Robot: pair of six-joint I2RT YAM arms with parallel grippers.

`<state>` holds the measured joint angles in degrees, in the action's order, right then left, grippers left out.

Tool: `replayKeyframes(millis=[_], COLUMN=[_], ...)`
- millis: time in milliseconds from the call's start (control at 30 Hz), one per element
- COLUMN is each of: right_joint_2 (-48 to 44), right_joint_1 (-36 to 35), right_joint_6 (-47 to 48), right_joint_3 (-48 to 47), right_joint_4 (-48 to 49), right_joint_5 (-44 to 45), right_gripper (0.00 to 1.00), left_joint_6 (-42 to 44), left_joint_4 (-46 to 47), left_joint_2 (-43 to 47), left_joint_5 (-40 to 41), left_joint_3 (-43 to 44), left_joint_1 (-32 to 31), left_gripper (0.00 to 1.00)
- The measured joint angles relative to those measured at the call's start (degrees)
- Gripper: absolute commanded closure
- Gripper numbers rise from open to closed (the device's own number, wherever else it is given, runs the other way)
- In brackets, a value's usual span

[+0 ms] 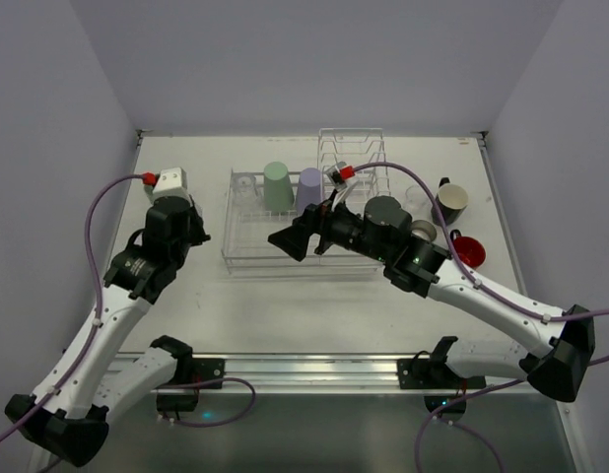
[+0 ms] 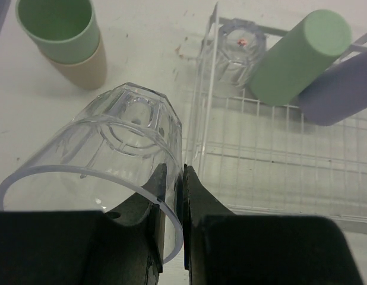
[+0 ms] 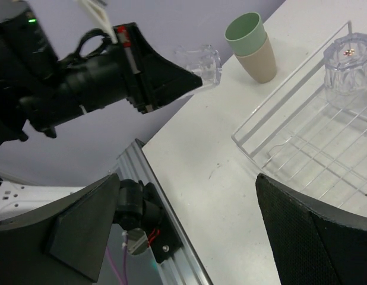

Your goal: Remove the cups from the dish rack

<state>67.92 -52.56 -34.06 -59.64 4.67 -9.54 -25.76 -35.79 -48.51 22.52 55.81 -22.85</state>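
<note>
The bare tabletop (image 1: 192, 258) beside the rack is free below my left gripper. My left gripper will go down next, tilt the clear glass upright onto that spot and let go of it.
My left gripper (image 2: 173, 173) is shut on the rim wall of a clear glass (image 2: 112, 142), held tilted just left of the white wire dish rack (image 2: 231, 172). The right wrist view shows this held glass (image 3: 198, 62) too. A pale green cup (image 2: 59, 27) nested in a beige cup (image 2: 85, 68) stands on the table beyond it. In the rack are an upturned clear glass (image 1: 244, 187), a green tumbler (image 1: 277, 185) and a lavender tumbler (image 1: 308, 189). My right gripper (image 1: 290, 239) is open and empty over the rack's front part.
Right of the rack (image 1: 285, 258) stand a black mug (image 1: 450, 202), a red mug (image 1: 468, 250), a clear glass (image 1: 417, 199) and a small tan cup (image 1: 423, 232). The rack's upright dividers (image 1: 352, 153) rise at the back. Walls close the table's sides.
</note>
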Motion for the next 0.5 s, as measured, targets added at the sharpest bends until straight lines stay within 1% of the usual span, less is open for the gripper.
replayKeyframes(millis=[100, 200, 367, 500], right_joint_2=[-1.44, -2.01, -2.05, -3.15], right_joint_1=[0.00, 0.00, -0.35, -0.79], right_joint_6=[2.32, 4.79, 7.34, 7.63], right_joint_3=[0.00, -0.02, -0.17, 0.66], right_joint_4=[-1.22, -2.60, -6.45, -6.80], right_joint_5=[-0.28, -1.29, -2.54, -2.86], right_gripper=[0.01, 0.01, 0.01, 0.01], left_joint_6=[0.00, -0.04, -0.13, -0.09], left_joint_4=[-0.55, -0.48, 1.05, 3.15], left_joint_2=[-2.91, -6.40, -13.00, -18.86], left_joint_5=[0.72, -0.31, -4.66, -8.17], left_joint_3=[-1.92, -3.98, -6.51, -7.37], left_joint_1=[1.38, 3.65, 8.72, 13.22], left_gripper=[1.00, 1.00, 1.00, 1.00])
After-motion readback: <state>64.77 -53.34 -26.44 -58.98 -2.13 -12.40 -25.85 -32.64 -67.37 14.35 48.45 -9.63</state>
